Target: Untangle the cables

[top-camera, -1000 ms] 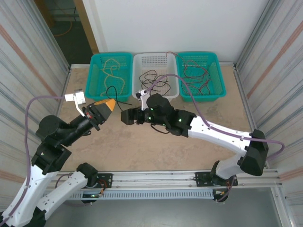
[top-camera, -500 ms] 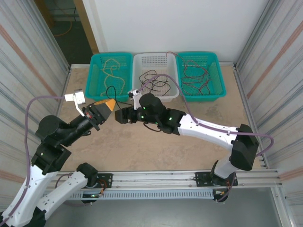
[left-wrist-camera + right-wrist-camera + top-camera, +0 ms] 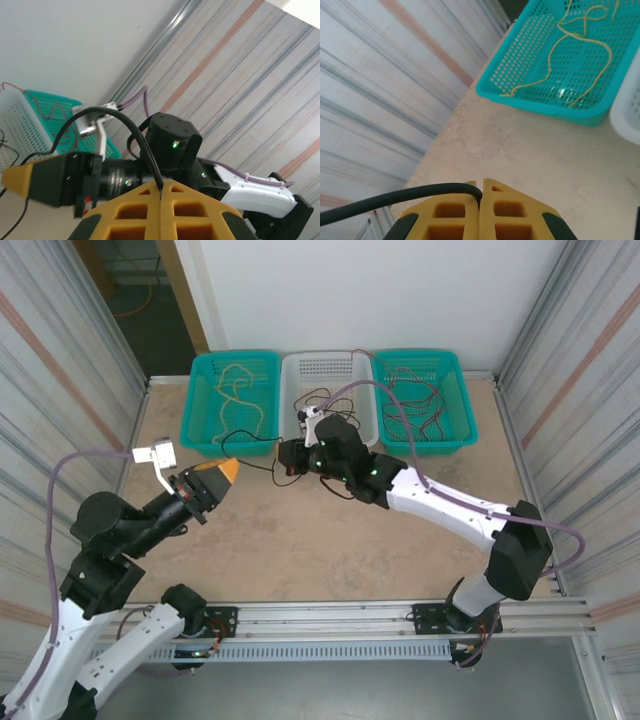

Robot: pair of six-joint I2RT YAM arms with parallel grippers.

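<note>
My right gripper needs to carry the black cable outward and up over the white basket (image 3: 330,365) (image 3: 631,112) and let go of it there, because the other black cables are inside.
A black cable (image 3: 255,437) hangs slack in a short arch between my two grippers, above the table's middle left. My left gripper (image 3: 228,468) is shut on one end of it; in the left wrist view the cable (image 3: 127,125) rises from between the closed yellow fingertips (image 3: 161,186). My right gripper (image 3: 283,455), just in front of the white basket (image 3: 330,365), is shut on the same cable (image 3: 395,196), which bends out to the left from its tips (image 3: 481,192). More black cables lie in the white basket, a tan cable (image 3: 240,390) in the left teal basket, red cables (image 3: 415,400) in the right one.
Three baskets stand in a row along the back wall: teal (image 3: 200,390), white, teal (image 3: 460,400). A loose stretch of black cable (image 3: 262,468) lies on the table under the grippers. Lilac-grey hoses (image 3: 90,455) arc off both arms. Corrugated walls close both sides.
My right gripper has closed on the black cable and moved back and right, towards the white basket. The left gripper has drawn slightly nearer, still shut; the cable now spans between them.
</note>
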